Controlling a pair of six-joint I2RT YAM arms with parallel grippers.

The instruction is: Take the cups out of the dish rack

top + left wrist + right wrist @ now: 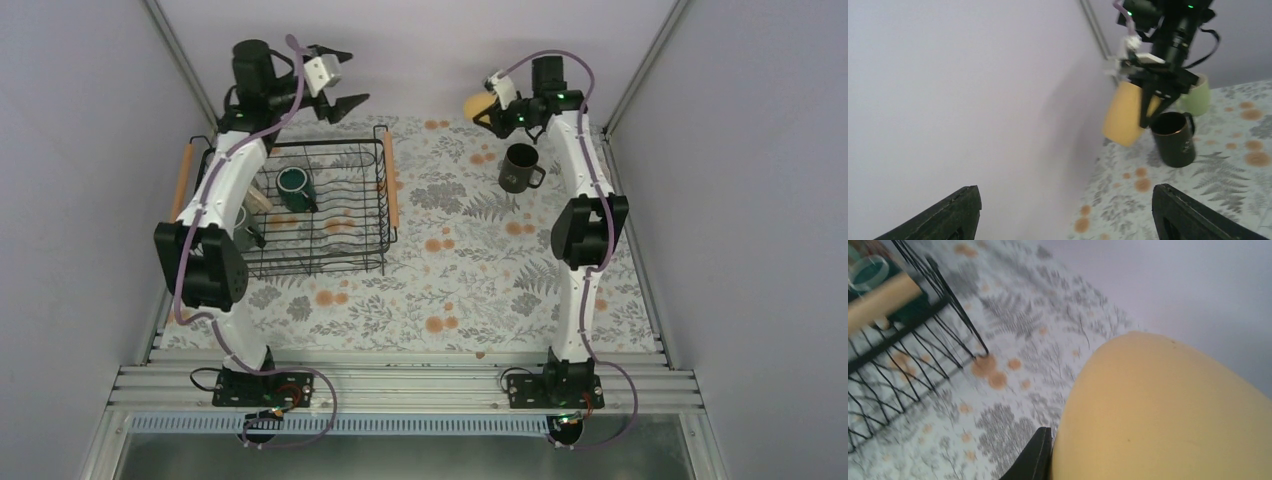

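Note:
My right gripper moves down, back and toward the rack next. It then releases the yellow cup on the cloth between black cup and rack, since that cloth is clear.
My right gripper is shut on the yellow cup and holds it above the table's far right. That cup fills the lower right of the right wrist view, with one finger against it. In the left wrist view the yellow cup hangs tilted above a black cup, with a pale green cup behind. The black cup stands on the table. The dish rack holds a dark teal cup. My left gripper is open, empty and raised above the rack's far edge.
The rack's wooden handles lie along its left and right sides. My left arm crosses over the rack's left part and hides what lies there. Walls close in the back and both sides. A floral cloth covers the table.

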